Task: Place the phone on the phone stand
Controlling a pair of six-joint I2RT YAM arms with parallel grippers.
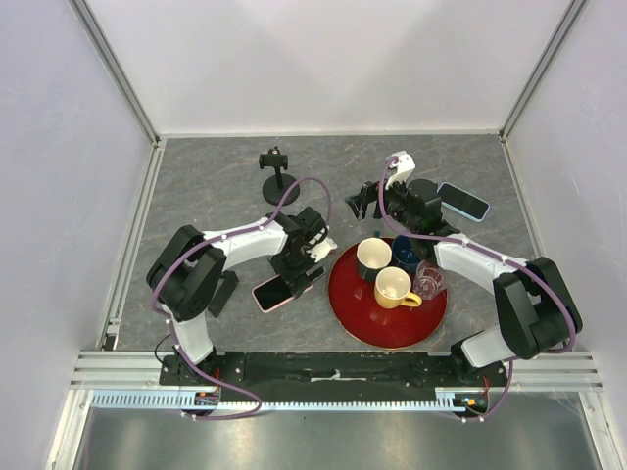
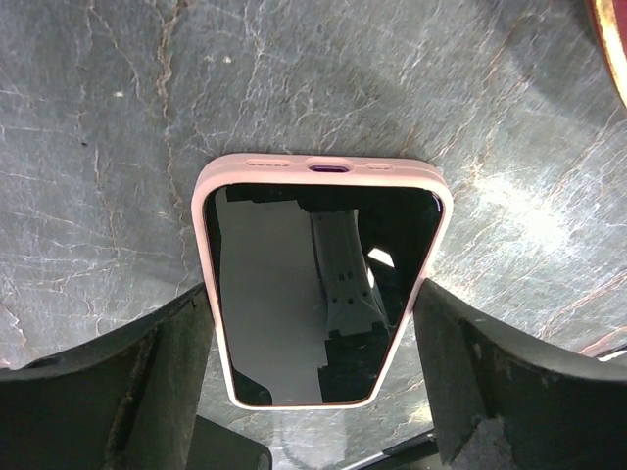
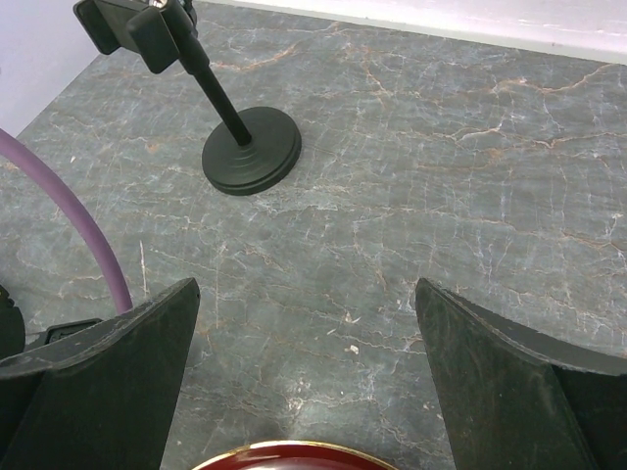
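The phone's port end (image 1: 317,273) stays uncovered by my left gripper, so my right gripper turns and moves left in the top view toward it next.
A phone in a pink case (image 1: 275,293) lies face up on the grey table left of the red tray; in the left wrist view the phone (image 2: 318,294) fills the middle. My left gripper (image 1: 297,275) (image 2: 313,338) reaches down over its near end, and both fingertips (image 2: 196,333) touch its long edges. The black phone stand (image 1: 277,172) stands upright at the back, with round base and clamp head, also in the right wrist view (image 3: 250,147). My right gripper (image 1: 361,204) (image 3: 306,372) is open and empty above bare table, right of the stand.
A red round tray (image 1: 367,318) holds a cream cup (image 1: 373,257), a yellow mug (image 1: 394,288), a dark blue cup (image 1: 406,255) and a clear glass (image 1: 429,280). A second phone in a blue case (image 1: 463,202) lies at the back right. A black flat piece (image 1: 223,291) lies by the left arm.
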